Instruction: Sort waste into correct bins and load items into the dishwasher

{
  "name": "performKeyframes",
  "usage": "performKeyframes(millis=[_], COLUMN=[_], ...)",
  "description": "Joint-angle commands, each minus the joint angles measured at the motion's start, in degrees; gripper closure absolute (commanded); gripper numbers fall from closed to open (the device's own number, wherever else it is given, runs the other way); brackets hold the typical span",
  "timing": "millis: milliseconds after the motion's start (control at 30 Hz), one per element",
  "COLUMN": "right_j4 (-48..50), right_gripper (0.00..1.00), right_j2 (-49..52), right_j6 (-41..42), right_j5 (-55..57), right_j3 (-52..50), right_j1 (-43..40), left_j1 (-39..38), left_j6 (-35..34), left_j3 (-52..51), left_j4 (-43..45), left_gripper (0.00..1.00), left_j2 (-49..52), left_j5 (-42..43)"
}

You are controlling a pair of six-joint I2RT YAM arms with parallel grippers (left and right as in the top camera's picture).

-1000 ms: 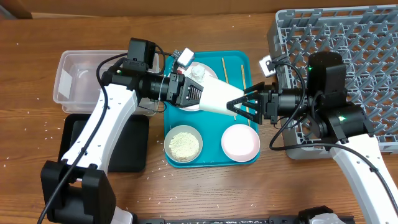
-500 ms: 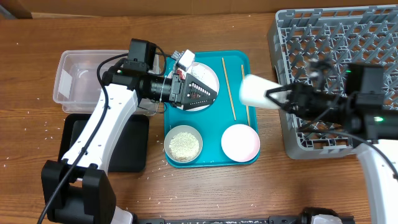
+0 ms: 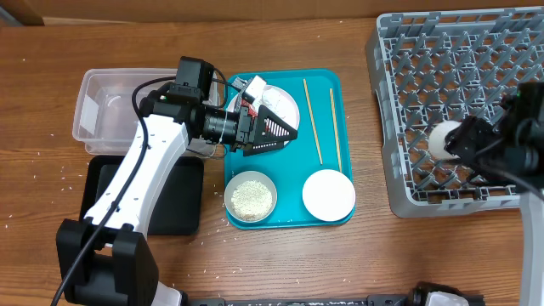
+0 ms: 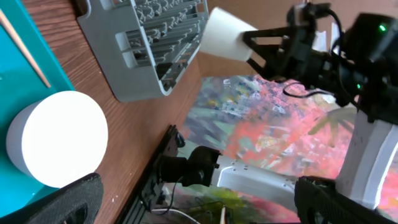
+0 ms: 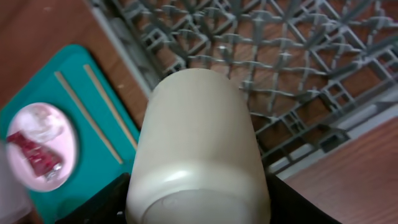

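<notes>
The cup (image 3: 444, 138) goes down from my right gripper to the rack's empty near corner (image 3: 420, 184) next, below the gripper and to its left in the overhead view, for release.
My right gripper (image 3: 463, 141) is shut on the small white cup (image 3: 444, 138) and holds it on its side above the grey dish rack (image 3: 459, 59). In the right wrist view the cup (image 5: 199, 143) fills the space between the dark fingers (image 5: 104, 205). My left gripper (image 3: 276, 133) stands open and holds nothing over the white plate (image 3: 287, 102) on the teal tray (image 3: 289, 212). On the plate lie a red wrapper (image 5: 34, 158) and a tissue wad (image 5: 42, 121). A bowl of rice (image 3: 250, 195), a white bowl (image 3: 329, 195) and two chopsticks (image 3: 313, 119) share the tray.
A clear tub (image 3: 110, 106) stands at the back left, with a black tray (image 3: 183, 204) in front of it, partly under my left arm. Loose rice grains (image 3: 61, 172) are scattered on the wooden table at the left and front.
My left gripper opened, let go of the cup and stayed over the plate. My right gripper carried the cup to the right, from over the teal tray to above the rack.
</notes>
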Motion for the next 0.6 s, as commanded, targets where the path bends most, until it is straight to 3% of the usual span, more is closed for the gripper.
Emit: performKeyframes(millis=[0, 567], right_j4=[-1.53, -8.09], right_gripper=[0.53, 0.53], right_j2=[4.04, 8.61], right_j6=[1.6, 1.84], right_j5=[2.36, -1.05], right_j3=[1.07, -0.11], right_j1=[-0.09, -0.09], left_j1=[0.09, -0.02], left_j6=[0.98, 3.15], left_j3=[0.59, 0.59], left_j4=[-0.42, -5.01], left_gripper=[0.0, 0.0], left_j2=[-0.79, -0.79], left_j5=[-0.96, -5.2])
